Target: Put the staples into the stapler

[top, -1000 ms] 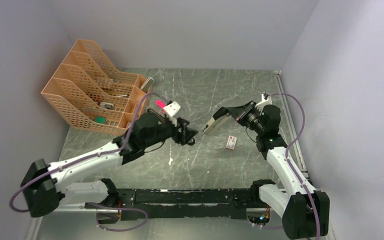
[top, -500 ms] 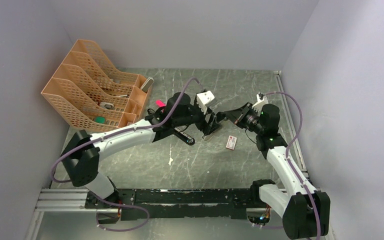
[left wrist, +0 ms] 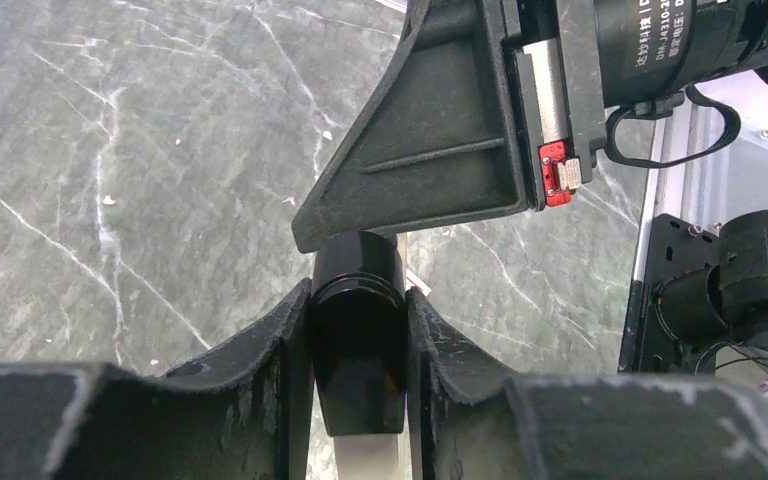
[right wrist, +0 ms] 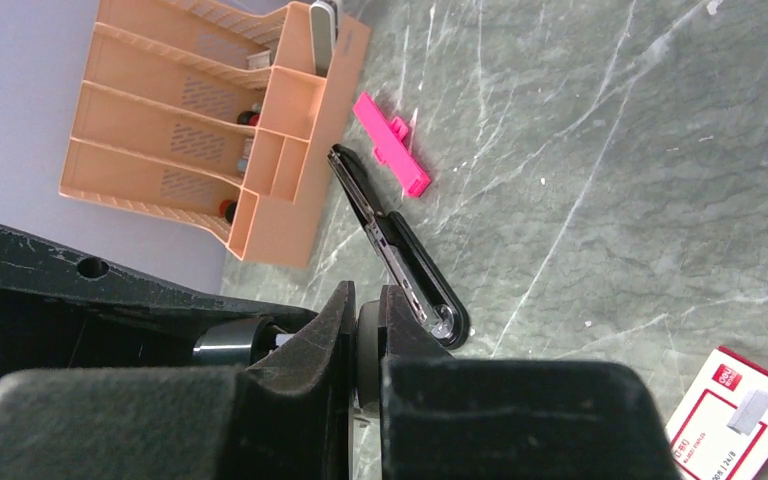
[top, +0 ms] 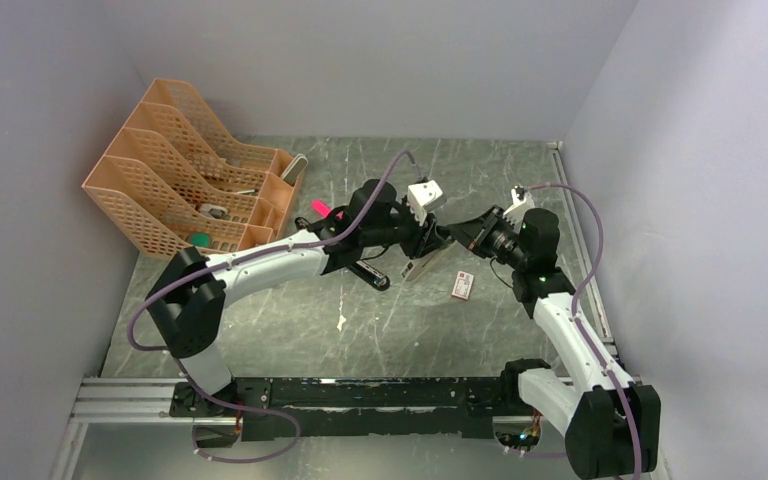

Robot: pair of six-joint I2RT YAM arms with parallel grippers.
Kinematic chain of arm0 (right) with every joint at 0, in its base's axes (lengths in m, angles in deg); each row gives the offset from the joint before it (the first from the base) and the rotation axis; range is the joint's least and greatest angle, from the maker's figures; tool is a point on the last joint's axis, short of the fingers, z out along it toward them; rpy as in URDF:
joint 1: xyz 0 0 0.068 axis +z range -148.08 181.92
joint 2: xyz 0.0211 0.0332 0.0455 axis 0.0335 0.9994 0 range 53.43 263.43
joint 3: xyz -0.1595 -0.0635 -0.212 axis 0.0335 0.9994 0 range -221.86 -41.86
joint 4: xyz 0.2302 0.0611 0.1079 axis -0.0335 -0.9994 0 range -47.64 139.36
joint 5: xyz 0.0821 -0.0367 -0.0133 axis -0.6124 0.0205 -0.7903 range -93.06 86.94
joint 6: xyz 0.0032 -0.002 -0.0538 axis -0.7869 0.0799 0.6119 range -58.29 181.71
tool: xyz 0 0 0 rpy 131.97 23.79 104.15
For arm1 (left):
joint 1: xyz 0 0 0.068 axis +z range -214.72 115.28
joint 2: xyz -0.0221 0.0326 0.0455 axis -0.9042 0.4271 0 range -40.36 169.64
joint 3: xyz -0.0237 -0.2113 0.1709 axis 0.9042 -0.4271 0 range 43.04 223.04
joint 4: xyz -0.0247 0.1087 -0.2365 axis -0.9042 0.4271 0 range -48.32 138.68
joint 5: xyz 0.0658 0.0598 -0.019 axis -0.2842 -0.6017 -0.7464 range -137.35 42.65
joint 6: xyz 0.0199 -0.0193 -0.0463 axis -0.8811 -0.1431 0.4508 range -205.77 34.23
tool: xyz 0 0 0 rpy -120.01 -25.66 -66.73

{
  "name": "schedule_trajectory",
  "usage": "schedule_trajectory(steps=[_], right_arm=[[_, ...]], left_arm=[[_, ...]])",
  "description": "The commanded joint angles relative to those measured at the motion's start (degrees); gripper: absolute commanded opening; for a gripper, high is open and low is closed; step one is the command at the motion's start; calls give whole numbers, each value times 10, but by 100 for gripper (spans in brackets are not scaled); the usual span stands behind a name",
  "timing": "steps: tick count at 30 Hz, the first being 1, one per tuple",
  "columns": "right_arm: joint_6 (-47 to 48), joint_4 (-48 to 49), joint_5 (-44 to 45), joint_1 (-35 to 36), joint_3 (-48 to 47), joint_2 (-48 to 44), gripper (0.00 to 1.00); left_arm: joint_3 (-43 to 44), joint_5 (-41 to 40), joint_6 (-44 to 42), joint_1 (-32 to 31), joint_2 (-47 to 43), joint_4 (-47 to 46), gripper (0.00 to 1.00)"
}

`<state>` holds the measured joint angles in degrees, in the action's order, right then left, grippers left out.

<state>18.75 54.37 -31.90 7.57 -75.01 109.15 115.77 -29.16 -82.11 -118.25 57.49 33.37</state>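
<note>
My right gripper holds the stapler's other part, so my left gripper should next swing back toward the tiny white scrap and let go of the glossy black end there.
The black stapler hangs in the air mid-table between both grippers, its pale underside tilted down to the left. My left gripper is shut on its glossy black end. My right gripper is shut on another part of the stapler; its finger shows just above in the left wrist view. The small white box with red print lies flat on the table below the right gripper, and shows in the right wrist view. I can make out no loose strip of staples.
A slim black-and-silver stick lies left of the stapler, also in the right wrist view. A pink plastic piece lies by the orange desk organiser at the back left. A tiny white scrap lies nearer the front.
My left arm has swung right from beside the black-and-silver stick to the stapler and closed on it. The right arm has held the stapler almost still.
</note>
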Motion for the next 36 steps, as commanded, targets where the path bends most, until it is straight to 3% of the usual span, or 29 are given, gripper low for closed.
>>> schedule_trajectory(steps=[1, 14, 20, 29, 36], right_arm=[[-4, 11, 5, 2, -20, -20, 0], [-34, 34, 40, -10, 0, -22, 0], [-76, 69, 18, -17, 1, -43, 0], [-120, 85, -33, -19, -36, -63, 0], [-122, 63, -27, -19, -62, -78, 0]], left_arm=[[-8, 3, -7, -1, -34, -5, 7], [-260, -98, 40, 10, -340, -12, 7], [-378, -140, 96, 10, -429, -2, 8], [-546, -155, 220, 10, -479, -92, 33], [-558, -180, 226, 10, -477, -78, 54]])
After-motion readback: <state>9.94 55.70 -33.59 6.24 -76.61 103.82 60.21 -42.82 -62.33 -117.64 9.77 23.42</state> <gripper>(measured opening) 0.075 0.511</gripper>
